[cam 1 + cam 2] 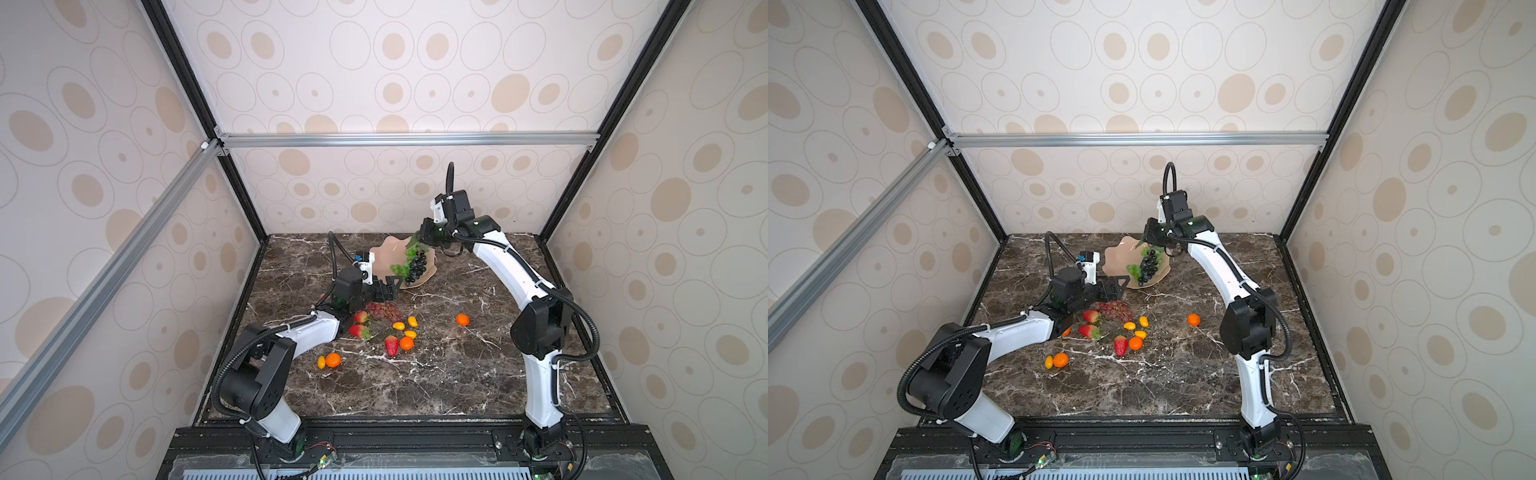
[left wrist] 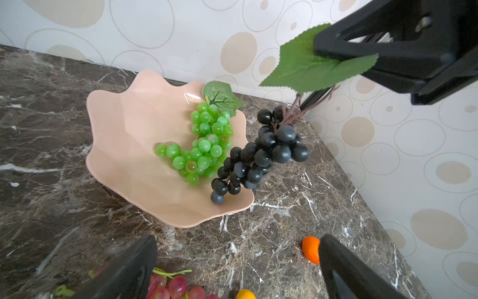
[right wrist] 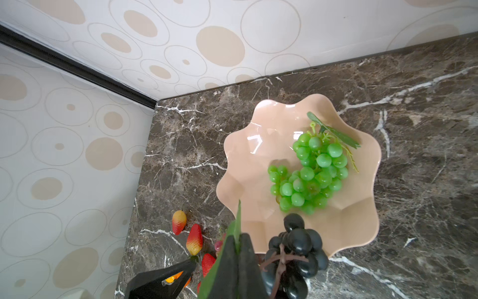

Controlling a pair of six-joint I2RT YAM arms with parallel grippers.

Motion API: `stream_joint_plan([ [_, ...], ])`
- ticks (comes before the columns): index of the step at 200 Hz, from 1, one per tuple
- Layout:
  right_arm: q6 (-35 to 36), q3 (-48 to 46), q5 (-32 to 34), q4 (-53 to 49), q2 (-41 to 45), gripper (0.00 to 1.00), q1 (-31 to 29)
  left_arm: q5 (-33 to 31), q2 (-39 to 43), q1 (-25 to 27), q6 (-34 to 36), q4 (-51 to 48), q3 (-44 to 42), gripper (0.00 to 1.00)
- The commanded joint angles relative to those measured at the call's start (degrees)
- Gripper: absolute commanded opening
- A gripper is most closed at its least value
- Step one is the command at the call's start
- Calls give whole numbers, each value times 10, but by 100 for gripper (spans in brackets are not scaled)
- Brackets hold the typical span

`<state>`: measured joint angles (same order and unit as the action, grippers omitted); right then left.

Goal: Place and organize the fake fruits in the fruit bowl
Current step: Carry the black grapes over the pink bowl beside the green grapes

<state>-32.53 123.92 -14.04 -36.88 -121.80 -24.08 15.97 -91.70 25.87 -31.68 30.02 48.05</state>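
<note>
My right gripper should move down toward the bowl's side by the green grapes (image 1: 427, 269) (image 3: 338, 222), which is below it, and then let go of the black grape bunch's leaf, because that bunch is still hanging.
The pale pink fruit bowl (image 1: 384, 254) (image 2: 124, 145) (image 3: 248, 160) stands at the back of the marble table, with a green grape bunch (image 2: 204, 147) (image 3: 310, 173) lying inside. My right gripper (image 1: 420, 240) (image 3: 239, 242) is shut on the leaf of a black grape bunch (image 1: 417, 266) (image 2: 261, 155), which hangs over the bowl's near-right rim. My left gripper (image 1: 392, 287) (image 2: 236, 247) hovers open and empty in front of the bowl. On the table lie a red grape bunch (image 1: 382, 309), strawberries (image 1: 391, 345), tangerines (image 1: 462, 319) and several yellow ovals (image 1: 398, 326).
The back wall (image 1: 374, 195) stands right behind the bowl, and black frame posts (image 1: 245, 199) mark the back corners. A tangerine and a yellow oval (image 1: 328, 360) lie beside my left arm's white link (image 1: 307, 332).
</note>
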Motion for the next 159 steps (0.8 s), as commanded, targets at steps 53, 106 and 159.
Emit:
stream_joint_plan([
  [53,0,20,30,1,-70,0,24,17,-39,2,25,-41,63,98],
  [106,-1,124,-2,-24,-154,0,42,-12,-53,29,57,-131,122,98],
  [159,3,172,-43,-3,-199,0,49,-10,-26,31,45,-112,94,98],
])
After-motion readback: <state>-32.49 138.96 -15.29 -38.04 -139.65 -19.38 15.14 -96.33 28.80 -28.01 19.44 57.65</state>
